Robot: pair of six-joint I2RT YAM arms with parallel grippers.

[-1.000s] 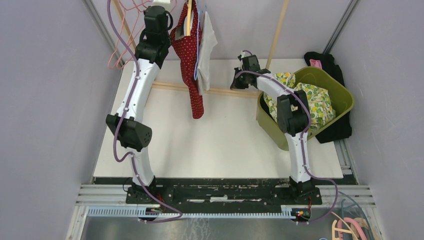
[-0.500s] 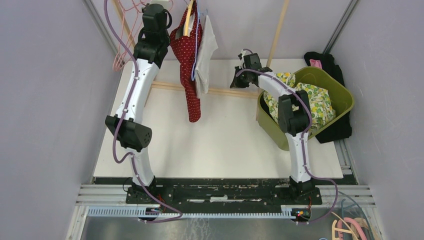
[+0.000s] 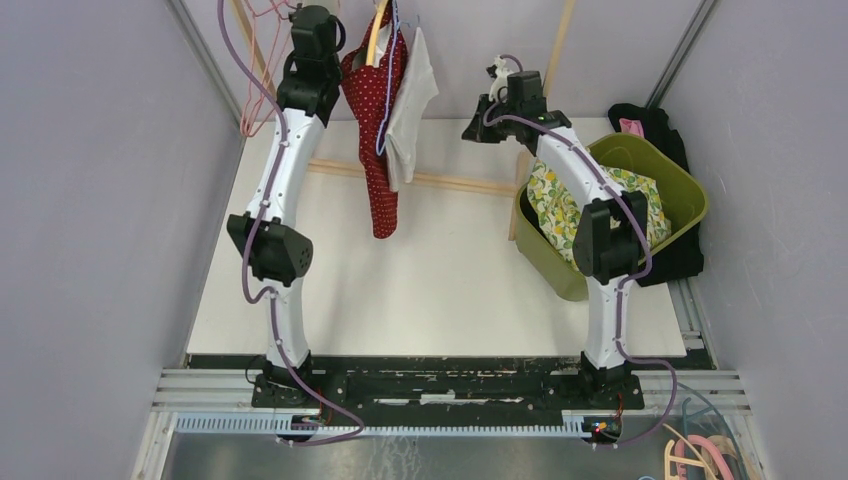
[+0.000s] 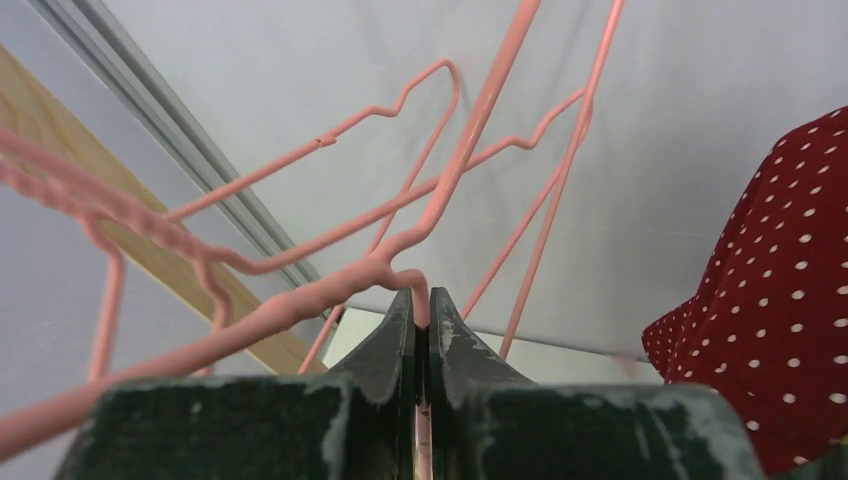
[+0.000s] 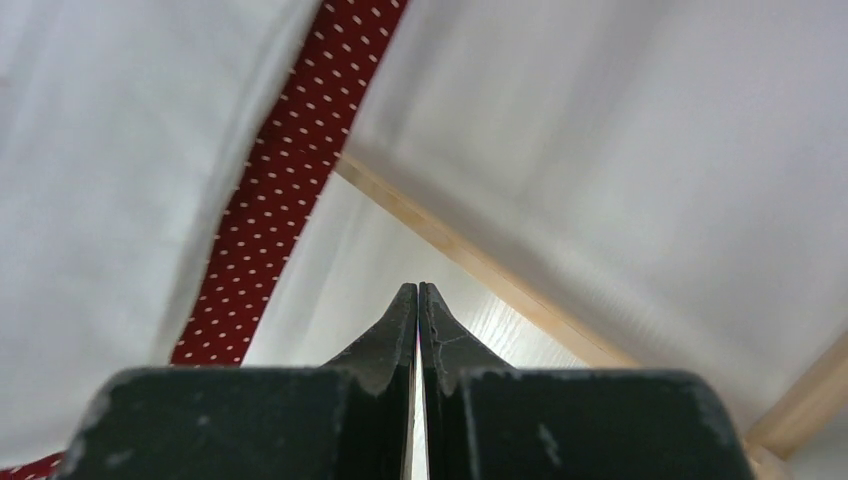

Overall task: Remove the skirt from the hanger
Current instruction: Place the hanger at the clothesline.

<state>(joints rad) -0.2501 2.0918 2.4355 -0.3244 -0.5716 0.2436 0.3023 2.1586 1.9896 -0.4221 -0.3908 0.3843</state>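
I will next pull the pink wire toward my left gripper's right in the top view, where the skirt is, away from the other hangers, and then let go.
The red white-dotted skirt hangs from the rail at the back, with a tan hanger showing at its top and a white garment beside it. My left gripper is up at the rail, left of the skirt. It is shut on the wire of a pink hanger, and the skirt shows to its right. My right gripper hovers right of the white garment. Its jaws are shut with nothing between them, facing the skirt's red strip.
More pink wire hangers dangle at the far left of the rail. The rack's low wooden bar and upright post stand behind. A green bin with lemon-print cloth sits at right, black cloth behind it.
My right arm has lifted. The left arm has shifted slightly right with the pink hanger, and the skirt's lower end has swung a little left.
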